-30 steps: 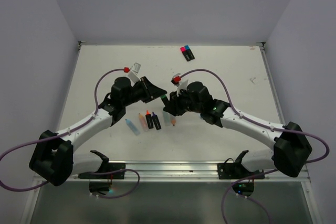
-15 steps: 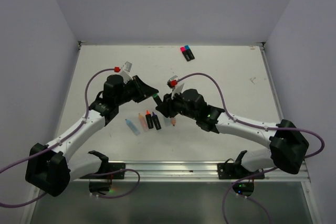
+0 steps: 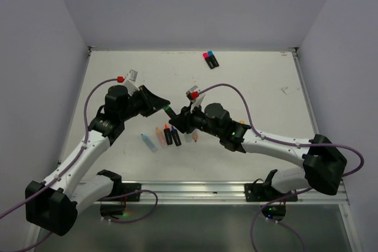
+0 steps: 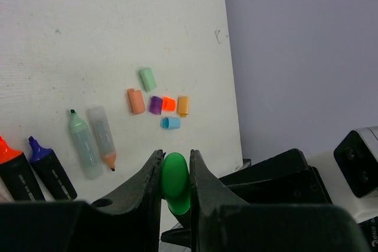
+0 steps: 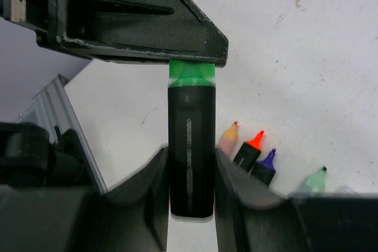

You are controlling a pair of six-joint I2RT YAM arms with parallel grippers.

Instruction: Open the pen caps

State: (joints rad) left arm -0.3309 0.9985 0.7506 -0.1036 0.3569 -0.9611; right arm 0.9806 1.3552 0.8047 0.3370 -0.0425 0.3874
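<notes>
Next, my left gripper will cross right in the top view and descend to release beside the cyan cap (image 4: 170,123), since loose caps cluster below the gripper on that side.
A black highlighter pen (image 5: 190,146) hangs above the table, its green pen cap (image 5: 191,75) seated on its far end. My right gripper (image 5: 190,159) is around the black body. My left gripper (image 4: 175,157) is shut on the green cap (image 4: 175,182). From above, the two grippers meet tip to tip around the pen (image 3: 168,109) over the table's middle. Several loose pen caps lie in a cluster on the table, among them a cyan cap (image 4: 170,123), a purple cap (image 4: 155,105) and a pale green cap (image 4: 147,79).
Several uncapped pens lie in a row under the grippers, such as an orange-tipped pen (image 5: 251,149), a purple-tipped pen (image 5: 264,166) and a pale blue pen (image 3: 147,141). Two capped pens (image 3: 209,59) rest near the table's far edge.
Both grippers have shifted left together with the green-capped pen between them. The left arm has swung outward to the left and the right arm has stretched after it.
</notes>
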